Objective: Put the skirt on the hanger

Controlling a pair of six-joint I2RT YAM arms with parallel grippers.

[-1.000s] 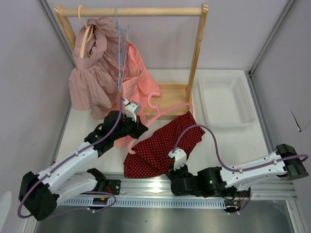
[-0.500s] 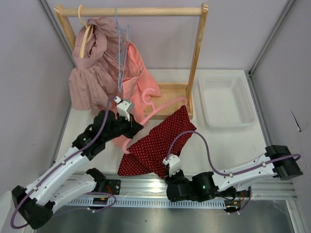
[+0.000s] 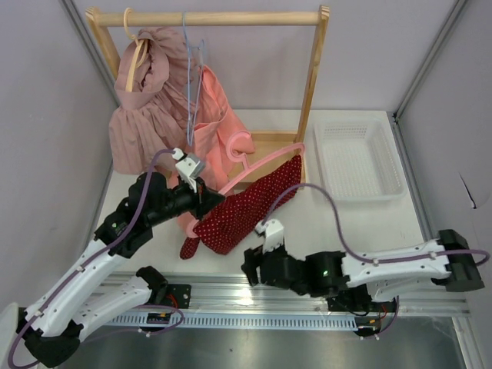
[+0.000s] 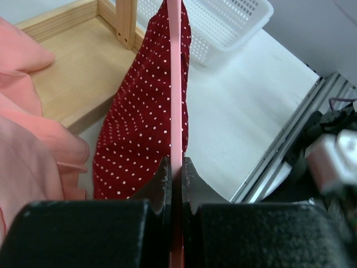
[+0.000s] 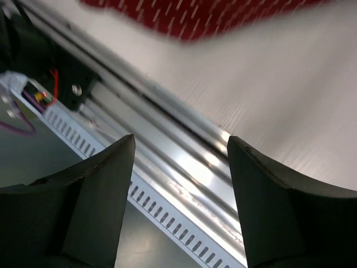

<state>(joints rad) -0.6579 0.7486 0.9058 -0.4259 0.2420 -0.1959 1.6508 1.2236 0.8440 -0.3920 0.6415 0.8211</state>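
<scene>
The bar beside the blue wire hanger is bare, so my left gripper will next go up and outward, hook the pink hanger over it there and release.
The pink hanger is lifted at a slant above the table, and my left gripper is shut on its lower part. In the left wrist view the hanger runs edge-on straight out from the shut left gripper. The dark red dotted skirt drapes over the hanger and hangs down, its low end near the table; it also fills the centre of the wrist view. My right gripper hovers by the front rail, just below the skirt, open and empty. A blurred edge of skirt shows above it.
A wooden rack at the back carries a mauve ruffled garment, a salmon garment and a blue wire hanger. Its wooden base lies behind the skirt. A white basket sits at the right. The metal rail runs along the front edge.
My left arm has raised the hanger up and leftward, lifting the skirt off the table. My right gripper has opened, let go of the skirt's near edge and shifted left.
</scene>
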